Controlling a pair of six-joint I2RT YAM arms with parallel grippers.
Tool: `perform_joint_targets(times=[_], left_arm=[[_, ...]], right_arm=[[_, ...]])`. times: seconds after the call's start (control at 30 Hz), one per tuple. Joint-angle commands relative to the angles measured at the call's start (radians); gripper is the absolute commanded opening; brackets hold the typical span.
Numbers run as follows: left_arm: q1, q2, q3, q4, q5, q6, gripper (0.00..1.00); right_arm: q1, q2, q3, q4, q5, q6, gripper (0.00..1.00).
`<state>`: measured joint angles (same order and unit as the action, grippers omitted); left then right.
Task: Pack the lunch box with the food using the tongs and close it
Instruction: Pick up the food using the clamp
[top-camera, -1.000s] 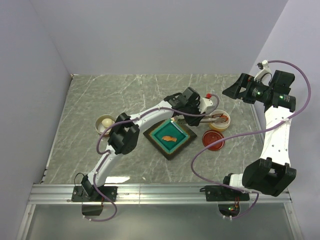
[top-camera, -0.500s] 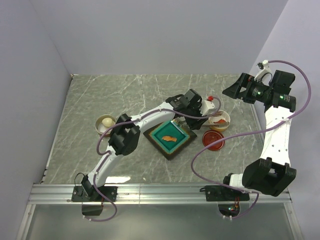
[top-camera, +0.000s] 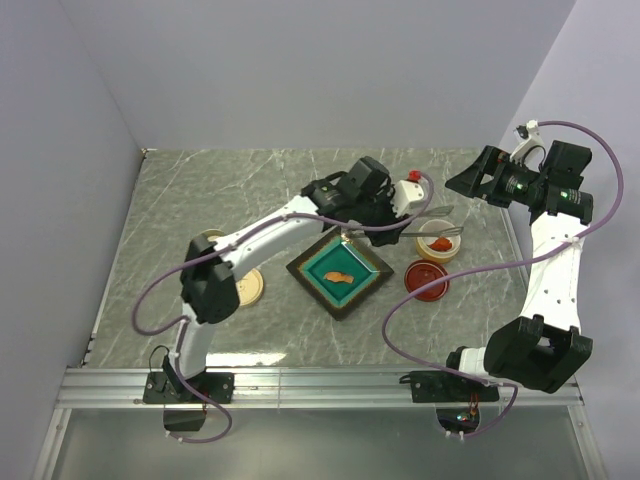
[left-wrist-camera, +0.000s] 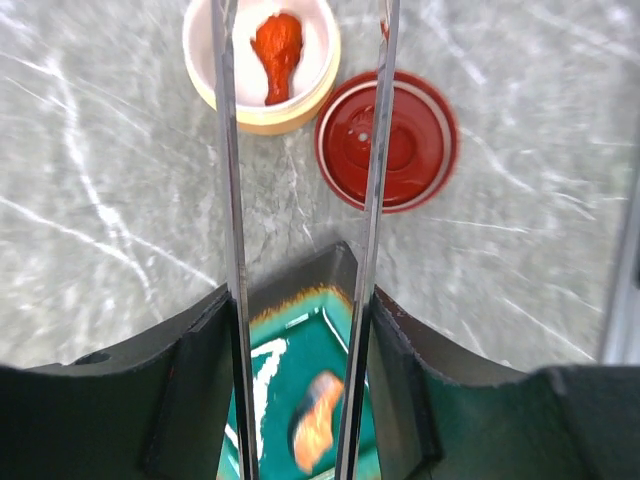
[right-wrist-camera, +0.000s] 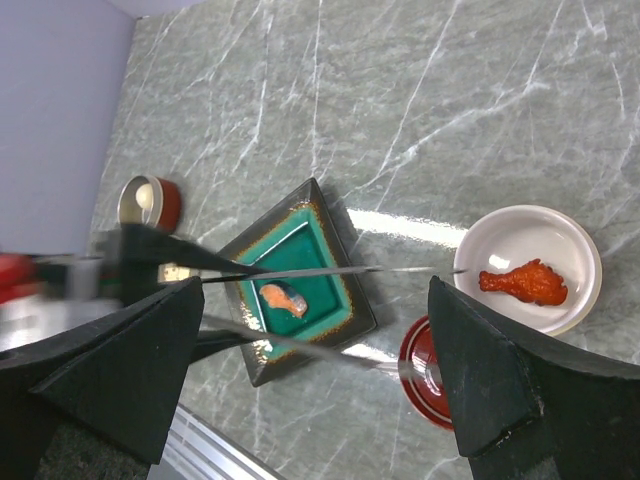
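Observation:
My left gripper next brings its empty tongs down and left in the top view around the orange food piece, which lies that way below.
My left gripper is open, with the tongs between its fingers, whose two slim grey arms stand apart and reach out over the table. Nothing sits between the tong tips. Below the tips is the round cream lunch box bowl, which holds a red drumstick. An orange food piece lies in the green square dish. A white egg sits in a red-sided round container at the far left. My right gripper hangs open, high at the right.
A red lid lies flat beside the cream bowl. A beige lid lies left of the dish, beside the left arm. Grey walls close the table on the left, back and right.
The tongs have risen out of the cream bowl and their arms have spread, leaving the drumstick in the bowl. The left arm's elbow swung left, uncovering the beige lid. The right arm has not moved.

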<state>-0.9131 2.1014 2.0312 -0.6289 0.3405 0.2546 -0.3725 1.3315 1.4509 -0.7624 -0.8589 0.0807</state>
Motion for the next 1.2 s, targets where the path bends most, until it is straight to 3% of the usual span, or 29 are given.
perform_joint_targets(times=[0.0,0.33,0.57,0.73,1.17], left_arm=[[0.009,-0.135,-0.055,-0.005,0.02,0.025,0.54],[0.112,-0.415,-0.377,-0.153,0.104,0.139,0.56],[0.241,-0.56,-0.529,-0.297,0.132,0.314,0.55],[0.295,-0.627,-0.649,-0.338,0.078,0.423,0.55],[0.298,-0.57,-0.744,-0.275,-0.046,0.535,0.55]], right_arm=[[-0.009,-0.035,0.025,0.021,-0.022,-0.001,1.0],[-0.013,-0.052,0.054,0.021,-0.057,0.011,1.0],[-0.013,-0.066,0.023,0.031,-0.069,0.013,1.0],[-0.011,-0.072,0.009,0.038,-0.075,0.022,1.0],[-0.013,-0.078,0.002,0.034,-0.066,0.013,1.0]])
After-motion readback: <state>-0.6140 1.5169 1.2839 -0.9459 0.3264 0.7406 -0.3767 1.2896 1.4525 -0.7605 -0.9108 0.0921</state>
